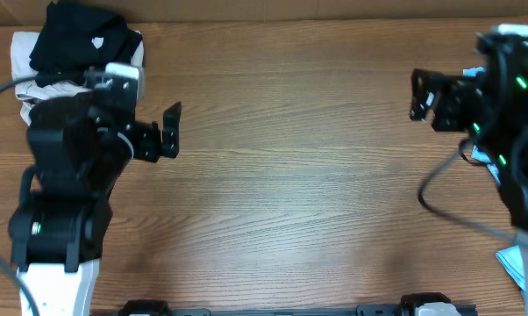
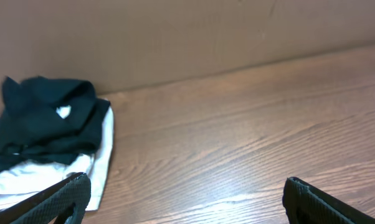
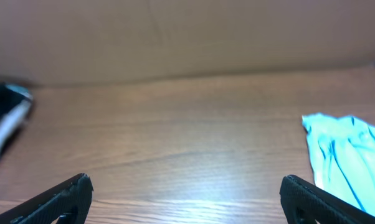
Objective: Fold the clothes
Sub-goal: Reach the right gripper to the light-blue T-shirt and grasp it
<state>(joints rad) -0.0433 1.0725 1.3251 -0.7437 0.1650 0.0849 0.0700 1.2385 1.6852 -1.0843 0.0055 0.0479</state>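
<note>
My right gripper should first turn down and lower to reach the edge of the sky-blue T-shirt bordering the wood.
The sky-blue T-shirt lies at the table's right edge, mostly hidden under my right arm; only small bits show. In the right wrist view a crumpled part of it lies to the right of the jaws, and no lettering shows. My right gripper is open and empty over bare wood, left of the shirt. My left gripper is open and empty over bare wood at the left.
A black garment lies on a white or cream garment at the far left corner. A brown wall runs along the table's far edge. A blurred dark and white object shows at the right wrist view's left edge.
</note>
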